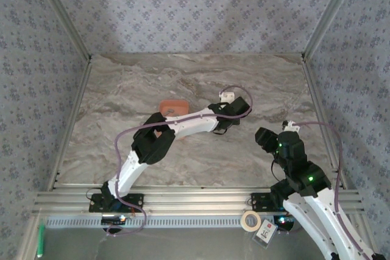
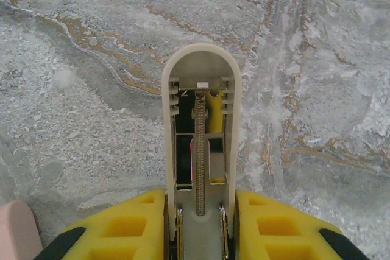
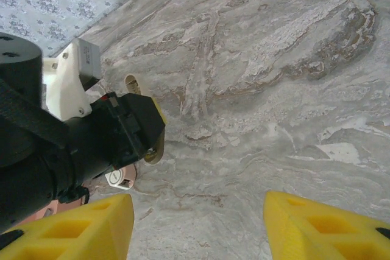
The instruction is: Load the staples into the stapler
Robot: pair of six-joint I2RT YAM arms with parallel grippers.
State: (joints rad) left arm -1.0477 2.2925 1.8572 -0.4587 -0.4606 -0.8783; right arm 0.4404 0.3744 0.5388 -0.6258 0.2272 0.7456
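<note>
I will next lower the opened stapler with my left gripper onto the bare marble (image 2: 113, 178) beside the pale pink piece and let go of it, because that spot is clear.
My left gripper (image 2: 201, 211) is shut on the stapler (image 2: 201, 120), gripping its cream top cover from both sides. The cover is swung open, with the spring and the empty metal channel facing the camera above the marble table. In the top view this gripper (image 1: 234, 114) sits right of centre. The salmon-orange tray (image 1: 173, 106) lies behind the left arm, partly covered by it. The staples are too small to make out. My right gripper (image 3: 198, 229) hangs open over bare table, just right of the left gripper (image 3: 131, 132), with nothing between its yellow fingers (image 3: 79, 229).
A pale pink and white piece (image 3: 119, 178) lies on the table under the left gripper; a pale pink corner (image 2: 15, 229) also shows. A tape roll (image 1: 250, 219) and a green marker (image 1: 41, 238) lie off the table's front rail. Patterned walls enclose the table.
</note>
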